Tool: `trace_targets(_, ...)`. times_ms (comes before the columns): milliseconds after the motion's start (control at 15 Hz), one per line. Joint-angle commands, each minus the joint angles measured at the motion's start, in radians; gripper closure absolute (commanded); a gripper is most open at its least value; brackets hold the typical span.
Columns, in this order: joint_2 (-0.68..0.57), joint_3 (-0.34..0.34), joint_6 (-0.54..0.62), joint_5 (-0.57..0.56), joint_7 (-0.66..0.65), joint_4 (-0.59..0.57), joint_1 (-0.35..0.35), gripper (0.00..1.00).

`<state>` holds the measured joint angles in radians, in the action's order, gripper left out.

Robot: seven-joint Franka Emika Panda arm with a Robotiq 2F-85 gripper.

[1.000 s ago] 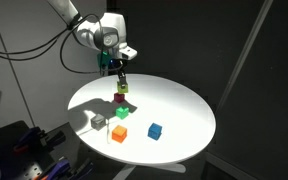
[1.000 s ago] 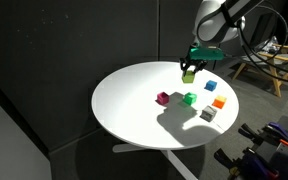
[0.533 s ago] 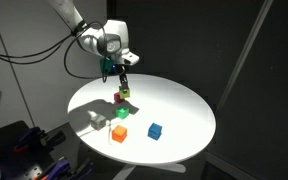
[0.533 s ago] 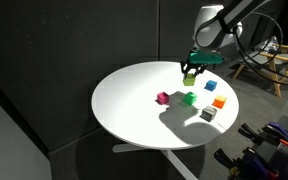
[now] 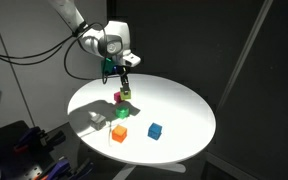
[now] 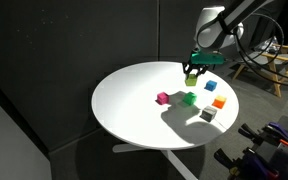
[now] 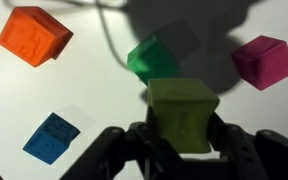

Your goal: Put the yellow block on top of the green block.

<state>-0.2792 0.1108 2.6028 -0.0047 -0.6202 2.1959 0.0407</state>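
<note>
My gripper needs to go down over the green block's top [image 5: 122, 109] [image 7: 152, 57] next, moving slightly to the left in the wrist view, because the green block is below the gripper on that side.
My gripper [image 7: 182, 138] is shut on the lime-yellow block [image 7: 182, 113] and holds it in the air above the white round table. It shows in both exterior views [image 5: 125, 91] [image 6: 191, 77]. The mint-green block [image 7: 154, 60] sits on the table just beyond the held block in the wrist view, partly in the gripper's shadow. It also shows in both exterior views [image 5: 121, 113] [image 6: 189, 98], below and apart from the held block.
A magenta block [image 7: 262, 60] [image 5: 118, 97], an orange block [image 7: 34, 35] [image 5: 119, 133] and a blue block [image 7: 51, 137] [image 5: 155, 130] lie around the green one. A grey block [image 5: 98, 121] lies near the table's edge [image 5: 209, 125].
The gripper has shifted slightly sideways with the yellow block still in it. The blocks on the table have not moved.
</note>
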Motion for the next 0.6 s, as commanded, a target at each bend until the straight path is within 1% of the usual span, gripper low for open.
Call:
trace_targets(0,0.021,0.011,-0.038,0.001,-0.031,0.011,0.012,0.75)
trace_targets(533,0.019,0.004,-0.119,0.009,-0.04,0.01,0.005,0.75)
